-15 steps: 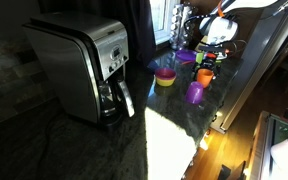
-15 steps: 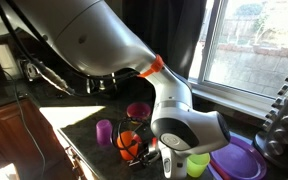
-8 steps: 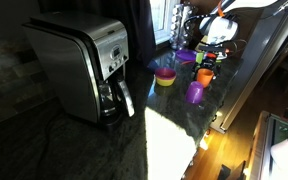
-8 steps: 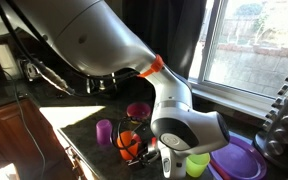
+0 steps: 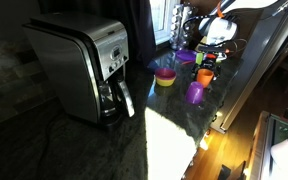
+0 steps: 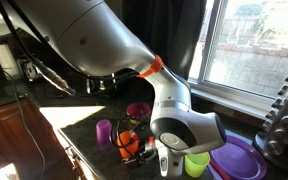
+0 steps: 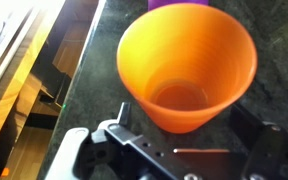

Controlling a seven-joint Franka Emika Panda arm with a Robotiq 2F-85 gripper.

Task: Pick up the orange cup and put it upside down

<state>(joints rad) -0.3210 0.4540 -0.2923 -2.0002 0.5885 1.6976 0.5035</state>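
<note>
Next, my gripper moves slightly further onto the orange cup point(image 6: 130, 139), toward the purple cup, and then brings both fingers in.
The orange cup point(image 7: 189, 60) stands upright with its mouth open, filling the wrist view. My gripper point(image 7: 184, 128) is open, with one dark finger on either side of the cup's lower part and neither pressing on it. In an exterior view the orange cup point(image 6: 130, 139) sits on the dark counter inside the gripper point(image 6: 134, 148), under the big white wrist. In an exterior view the orange cup point(image 5: 204, 75) shows below the gripper point(image 5: 210, 62) near the window.
A purple cup point(image 6: 104, 131) stands close beside the orange one, and a yellow bowl with pink inside point(image 6: 138, 110) sits behind it. A green cup point(image 6: 197, 163) and a purple plate point(image 6: 240, 160) lie nearby. A coffee maker point(image 5: 84, 70) stands further along. The counter edge point(image 7: 79, 70) runs close by.
The wrist has shifted very slightly around the orange cup. The jaws stay open and the cup has not moved.
</note>
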